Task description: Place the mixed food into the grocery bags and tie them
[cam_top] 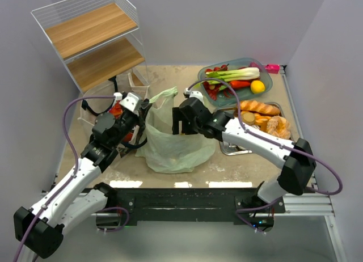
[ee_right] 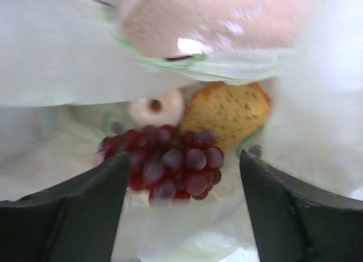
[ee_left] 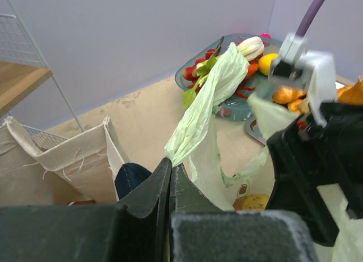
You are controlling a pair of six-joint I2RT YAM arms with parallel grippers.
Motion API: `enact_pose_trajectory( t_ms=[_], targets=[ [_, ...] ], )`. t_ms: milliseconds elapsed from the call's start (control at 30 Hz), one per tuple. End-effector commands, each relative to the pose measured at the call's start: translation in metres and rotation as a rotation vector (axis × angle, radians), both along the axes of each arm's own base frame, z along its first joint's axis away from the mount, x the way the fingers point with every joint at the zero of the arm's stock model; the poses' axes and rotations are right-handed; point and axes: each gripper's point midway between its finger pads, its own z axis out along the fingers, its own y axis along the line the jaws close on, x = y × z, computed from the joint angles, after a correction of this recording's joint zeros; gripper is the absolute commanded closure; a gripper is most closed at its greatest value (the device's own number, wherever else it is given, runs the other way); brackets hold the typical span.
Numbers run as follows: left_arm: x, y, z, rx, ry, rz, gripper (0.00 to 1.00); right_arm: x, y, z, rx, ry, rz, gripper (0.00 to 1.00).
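Note:
I should next lift my right gripper out and outward, then lower it onto the tray-side handle: the grapes [ee_right: 170, 163] are in the bag with only one handle held.
The pale-green grocery bag [cam_top: 170, 146] stands open at the table's middle. My left gripper [ee_left: 170, 164] is shut on the bag's twisted left handle [ee_left: 211, 94] and holds it up; it appears from above too [cam_top: 146, 110]. My right gripper [cam_top: 177, 123] hangs over the bag's mouth, open and holding nothing. Below its jaws [ee_right: 184, 180], dark red grapes [ee_right: 170, 163] lie inside the bag, apart from both fingers. Beside them are a piece of bread [ee_right: 229, 117] and a white doughnut [ee_right: 156, 108]. The beige canvas tote [ee_left: 74, 160] slumps left of the green bag.
A teal plate [cam_top: 267, 79] at the back right holds celery [cam_top: 235, 75], red pepper [cam_top: 239, 84] and lemon [cam_top: 257, 87]. A metal tray [cam_top: 232, 151] beside it carries croissants [cam_top: 258, 108] and a doughnut [cam_top: 278, 126]. A wire-and-wood shelf [cam_top: 93, 38] fills the back left corner.

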Motion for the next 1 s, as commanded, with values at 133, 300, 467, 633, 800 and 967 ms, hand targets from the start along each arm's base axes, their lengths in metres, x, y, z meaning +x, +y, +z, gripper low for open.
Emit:
enact_pose_trajectory(
  t_ms=[133, 300, 467, 633, 800, 967],
  targets=[
    [-0.003, -0.005, 0.021, -0.025, -0.057, -0.030, 1.00, 0.000, -0.006, 0.112, 0.072, -0.193, 0.102, 0.05],
    [-0.006, -0.005, 0.025, -0.030, -0.072, -0.037, 1.00, 0.016, -0.053, 0.129, -0.035, -0.217, -0.014, 0.01],
    [-0.006, -0.008, 0.024, -0.028, -0.066, -0.049, 1.00, 0.053, -0.087, 0.118, -0.082, -0.227, -0.053, 0.01],
    [-0.003, -0.009, 0.019, -0.019, -0.052, -0.046, 1.00, 0.077, -0.074, 0.100, -0.143, -0.228, 0.001, 0.01],
    [-0.002, -0.008, 0.017, -0.018, -0.045, -0.040, 1.00, 0.101, -0.047, 0.080, -0.107, -0.210, 0.039, 0.02],
    [-0.002, -0.007, 0.020, -0.021, -0.051, -0.036, 1.00, 0.124, -0.031, 0.045, -0.127, -0.166, 0.050, 0.04]
  ],
)
